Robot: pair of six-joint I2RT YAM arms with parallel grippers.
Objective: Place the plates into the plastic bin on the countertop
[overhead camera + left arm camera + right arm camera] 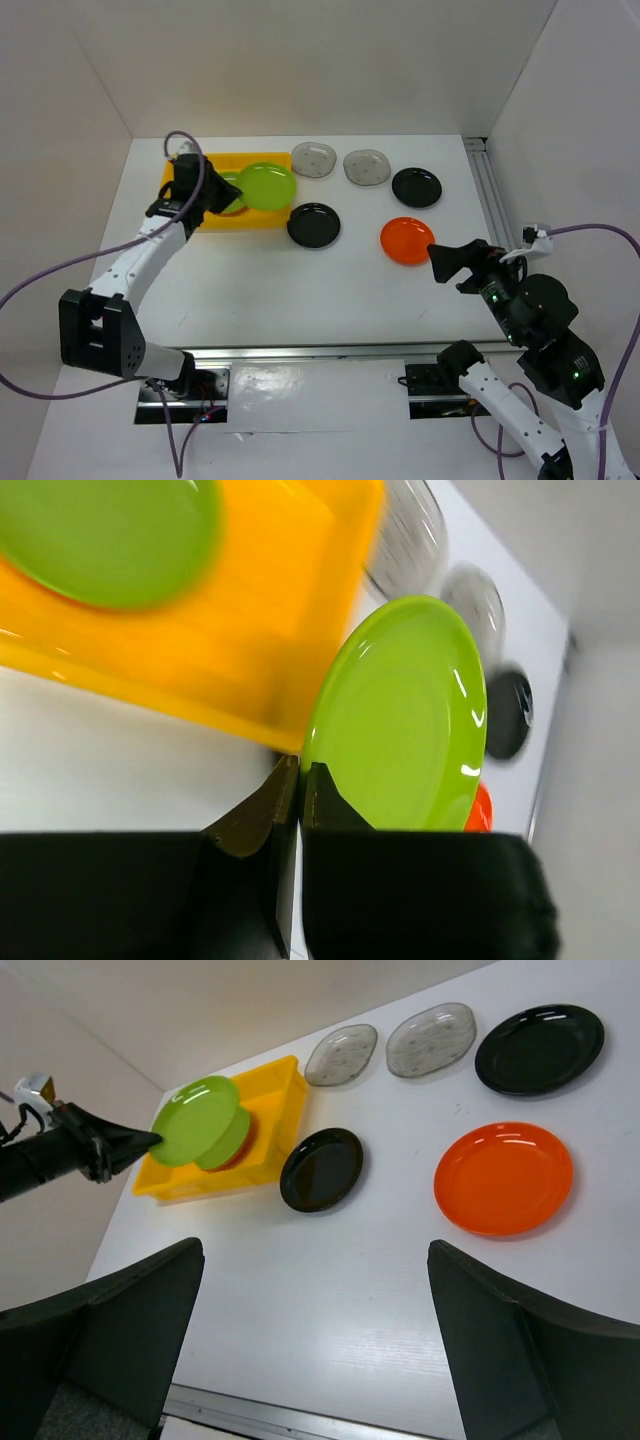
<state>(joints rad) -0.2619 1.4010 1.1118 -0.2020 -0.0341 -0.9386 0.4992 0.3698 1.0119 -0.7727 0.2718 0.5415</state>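
I will next move my left gripper to the left in the top view and down toward the second lime plate (231,178) (112,532), because the plate in my left gripper still hangs over the end of the bin.
My left gripper (218,193) is shut on the rim of a lime green plate (267,186) and holds it tilted over the right end of the yellow bin (225,222). In the left wrist view the jaws (300,780) pinch that plate (400,720) at its edge. A second lime plate (110,530) lies in the bin (230,630). On the countertop lie a black plate (313,224), an orange plate (407,240), another black plate (416,187) and two grey plates (313,159) (366,166). My right gripper (315,1290) is open and empty, near the orange plate (503,1177).
White walls close in the countertop (300,290) at the back and both sides. A metal rail (495,195) runs along the right edge and another (330,352) along the near edge. A purple cable (185,140) loops above the left wrist.
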